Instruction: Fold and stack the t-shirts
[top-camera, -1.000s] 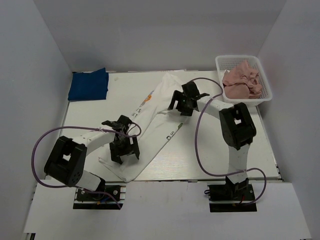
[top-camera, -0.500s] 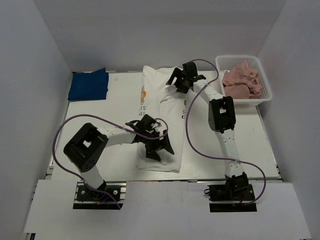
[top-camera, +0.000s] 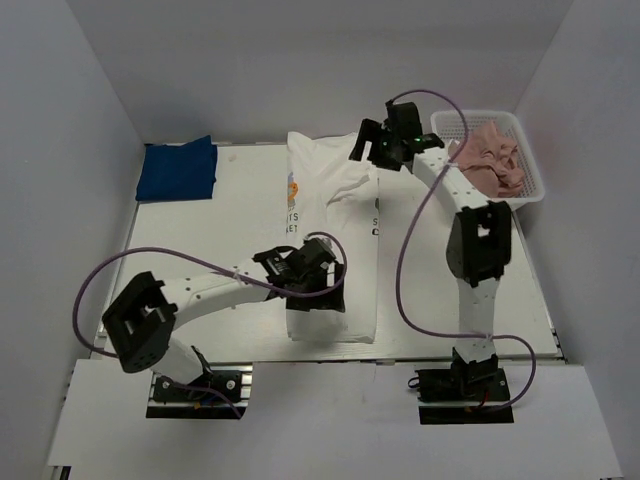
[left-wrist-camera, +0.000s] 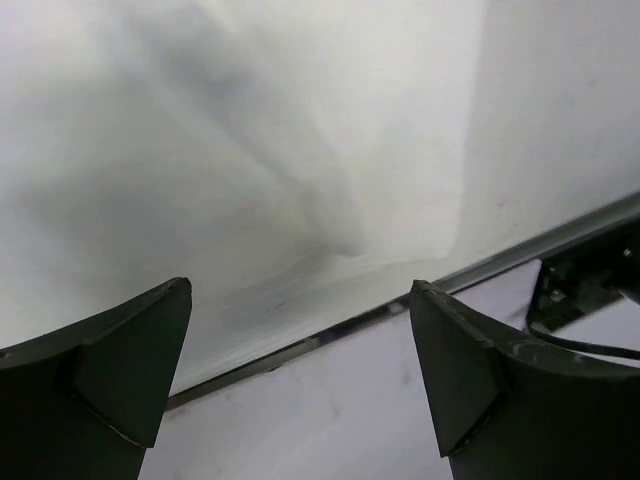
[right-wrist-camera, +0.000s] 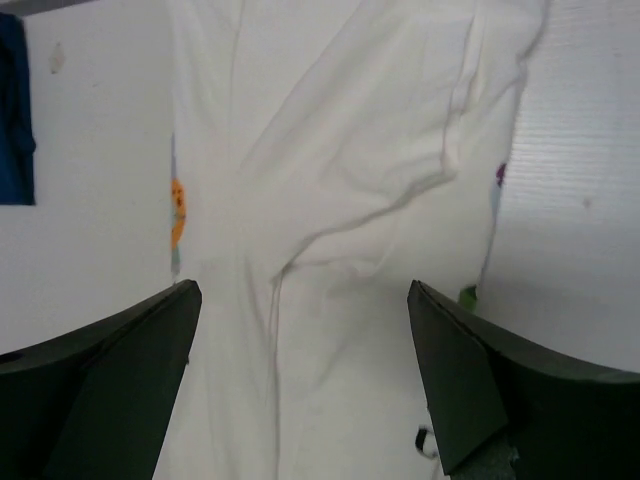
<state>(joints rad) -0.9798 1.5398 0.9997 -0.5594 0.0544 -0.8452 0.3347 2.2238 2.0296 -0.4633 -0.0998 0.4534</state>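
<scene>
My left gripper is over the middle of the t-shirt's near end and should next move off it and down to the t-shirt's near corner (top-camera: 293, 333), which is below and to its left in the top view.
The white printed t-shirt (top-camera: 330, 210) lies as a long narrow strip down the middle of the table, its sides folded in. My left gripper (top-camera: 318, 292) is open and empty over its near end; the left wrist view shows white cloth (left-wrist-camera: 250, 150) and the table's front edge. My right gripper (top-camera: 378, 150) is open and empty above its far end; the right wrist view shows the folded sleeves (right-wrist-camera: 340, 180) below. The folded blue t-shirt (top-camera: 178, 170) lies at the far left. The pink t-shirt (top-camera: 485, 160) is crumpled in the basket.
The white mesh basket (top-camera: 530, 185) stands at the far right corner. White walls close in the table on the left, back and right. The table's front edge (left-wrist-camera: 520, 255) runs just beyond the shirt's near end.
The left arm swung right, the right arm moved to the back, and they turned the white shirt from a diagonal to straight along the table. The right gripper moved to the far end, the left to the near end.
</scene>
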